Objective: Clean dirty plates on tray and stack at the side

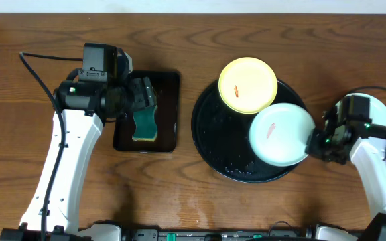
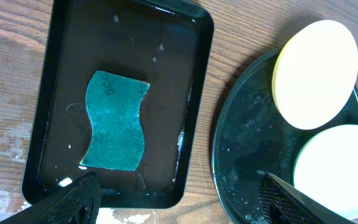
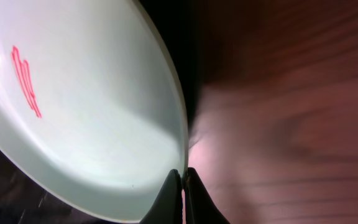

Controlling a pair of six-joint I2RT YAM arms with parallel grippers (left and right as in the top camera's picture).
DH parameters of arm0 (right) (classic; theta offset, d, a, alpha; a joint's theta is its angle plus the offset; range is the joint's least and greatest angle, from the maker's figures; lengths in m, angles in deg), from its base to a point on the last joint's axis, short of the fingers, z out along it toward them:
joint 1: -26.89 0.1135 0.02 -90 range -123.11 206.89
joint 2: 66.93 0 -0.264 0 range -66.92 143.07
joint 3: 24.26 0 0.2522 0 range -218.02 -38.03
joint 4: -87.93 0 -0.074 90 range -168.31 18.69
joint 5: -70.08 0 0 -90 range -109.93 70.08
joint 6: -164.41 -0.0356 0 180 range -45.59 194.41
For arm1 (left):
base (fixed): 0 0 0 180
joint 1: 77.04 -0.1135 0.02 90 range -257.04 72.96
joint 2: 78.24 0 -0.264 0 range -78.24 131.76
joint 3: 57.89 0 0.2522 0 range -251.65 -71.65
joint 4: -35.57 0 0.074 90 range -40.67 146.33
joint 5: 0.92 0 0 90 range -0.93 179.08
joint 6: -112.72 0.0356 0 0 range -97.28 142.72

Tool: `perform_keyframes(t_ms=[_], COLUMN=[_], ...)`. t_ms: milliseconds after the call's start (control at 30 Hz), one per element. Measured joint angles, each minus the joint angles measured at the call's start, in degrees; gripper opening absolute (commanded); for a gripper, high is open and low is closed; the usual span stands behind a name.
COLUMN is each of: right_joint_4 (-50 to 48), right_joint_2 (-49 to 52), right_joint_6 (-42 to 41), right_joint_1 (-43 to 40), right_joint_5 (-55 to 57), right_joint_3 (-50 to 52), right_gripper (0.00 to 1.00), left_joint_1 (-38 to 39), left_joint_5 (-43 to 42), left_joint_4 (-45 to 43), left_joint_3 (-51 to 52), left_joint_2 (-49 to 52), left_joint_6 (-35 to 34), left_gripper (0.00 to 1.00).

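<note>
The mint-green plate [image 1: 281, 134] still has a red smear to wipe, so my left gripper will go down next, open, into the rectangular tray onto the sponge's narrow middle [image 1: 145, 122].
The round black tray [image 1: 213, 134] holds at its back rim a pale yellow plate [image 1: 248, 84] with a small red-orange smear. A mint-green plate [image 1: 281, 134] with a red smear sits at the tray's right. My right gripper [image 1: 317, 142] is shut on this plate's right rim, as the right wrist view shows at the gripper [image 3: 183, 177] and the plate [image 3: 86, 106]. Another pale plate [image 1: 384, 114] lies on the table to the right, partly hidden by the right arm. My left gripper [image 1: 143, 97] is open and empty above the sponge; it also shows in the left wrist view [image 2: 179, 186].
A teal sponge [image 1: 144, 125] lies in a small wet rectangular black tray [image 1: 169, 87] left of the round tray. In the left wrist view the sponge [image 2: 115, 121], the rectangular tray [image 2: 185, 62] and the round tray [image 2: 247, 137] show. A cable runs at the far left.
</note>
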Motion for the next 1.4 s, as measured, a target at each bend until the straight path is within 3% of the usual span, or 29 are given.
perform_keyframes(t_ms=[233,467,633,1100,1267,1400], right_joint_4=[-0.83,-14.01,-21.09,-11.37,-6.21,-7.67], right_joint_2=[0.0,0.04,0.04,1.38,7.45,12.24], right_joint_6=[1.53,3.23,3.76,3.08,2.95,3.04], right_joint_1=[6.58,14.6,17.27,17.42,17.42,17.42], right_joint_5=[-4.39,-5.44,-5.79,-5.44,-4.57,-2.51], right_joint_3=[2.95,3.13,3.1,1.7,-5.55,-9.9], right_gripper=[0.01,0.01,0.3,0.29,0.27,0.27], left_joint_1=[0.0,0.0,0.0,0.0,0.0,0.0], left_joint_5=[-0.02,0.0,0.0,-0.02,-0.02,-0.48], left_joint_4=[0.0,0.0,0.0,0.0,0.02,0.72], left_joint_3=[0.0,0.0,0.0,0.0,0.0,0.0], left_joint_2=[0.0,0.0,0.0,0.0,0.0,0.0], left_joint_6=[0.0,0.0,0.02,0.02,0.0,-0.81], left_gripper=[0.82,0.82,0.82,0.82,0.82,0.82])
